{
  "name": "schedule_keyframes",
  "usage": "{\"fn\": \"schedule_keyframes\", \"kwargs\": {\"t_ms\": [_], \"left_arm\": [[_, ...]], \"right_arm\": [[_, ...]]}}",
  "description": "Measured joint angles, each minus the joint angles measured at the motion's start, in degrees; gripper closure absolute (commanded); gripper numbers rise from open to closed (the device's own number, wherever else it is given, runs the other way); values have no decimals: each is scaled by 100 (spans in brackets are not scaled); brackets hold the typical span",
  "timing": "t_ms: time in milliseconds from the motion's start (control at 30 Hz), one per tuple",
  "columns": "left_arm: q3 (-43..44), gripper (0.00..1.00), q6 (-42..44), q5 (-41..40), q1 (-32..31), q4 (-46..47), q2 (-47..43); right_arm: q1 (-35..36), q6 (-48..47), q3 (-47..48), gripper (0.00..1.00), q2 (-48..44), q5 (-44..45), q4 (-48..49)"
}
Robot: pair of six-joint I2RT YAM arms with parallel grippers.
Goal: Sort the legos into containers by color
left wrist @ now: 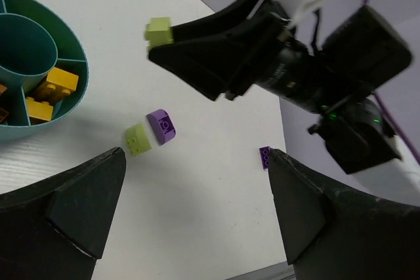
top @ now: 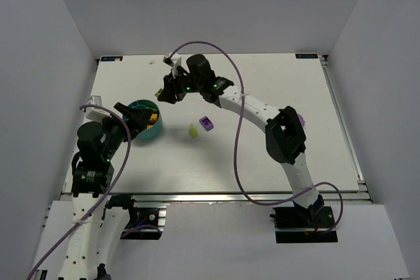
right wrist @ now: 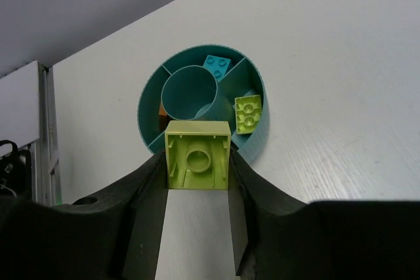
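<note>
The robot's right gripper needs to go down toward the section of the bowl holding the matching lime lego and release, because that section is below the gripper, to its left in the top view.
The round teal bowl with inner dividers sits at the table's left. My right gripper is shut on a lime green lego, held in the air with its hollow underside facing the camera, near the bowl. The bowl holds a cyan lego, a lime lego and orange legos in separate compartments. My left gripper is open and empty beside the bowl. A lime lego and a purple lego lie together on the table.
A small purple lego lies further right, by my right arm's elbow. In the top view the loose purple legos and loose lime lego lie right of the bowl. The right arm reaches across the table's middle.
</note>
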Motion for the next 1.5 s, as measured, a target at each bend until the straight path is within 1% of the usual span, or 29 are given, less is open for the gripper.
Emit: {"fn": "schedule_keyframes", "kwargs": {"t_ms": [133, 300, 467, 733, 833, 967, 1133, 1233, 1267, 1333, 1367, 1500], "left_arm": [[2, 2, -2, -72, 0, -149, -179], [2, 2, 0, -197, 0, -387, -391], [2, 2, 0, -304, 0, -601, -531], [2, 2, -20, -389, 0, -802, -664], [2, 2, -22, -411, 0, -837, -664], [2, 2, -20, -431, 0, -861, -671], [2, 2, -20, -457, 0, -903, -717], [2, 2, -20, -457, 0, -905, -728], [2, 2, -20, -457, 0, -905, -728], [2, 2, -17, -457, 0, -905, -728], [2, 2, -17, -457, 0, -907, -728], [2, 2, -17, -457, 0, -907, -728]], "right_arm": [[39, 575, 186, 95, 566, -96, 387], [85, 1010, 518, 90, 1231, 7, 667], [116, 1281, 691, 86, 1414, 164, 953], [243, 1425, 879, 79, 1587, 308, 1314], [297, 1425, 925, 74, 1755, 341, 1344], [341, 1410, 927, 65, 1871, 400, 1344], [337, 1401, 927, 60, 1873, 448, 1344], [337, 1394, 927, 54, 1873, 457, 1344], [337, 1392, 927, 47, 1873, 457, 1344], [337, 1375, 927, 44, 1873, 463, 1342], [337, 1364, 927, 40, 1873, 461, 1342], [337, 1307, 927, 39, 1873, 461, 1342]]}}
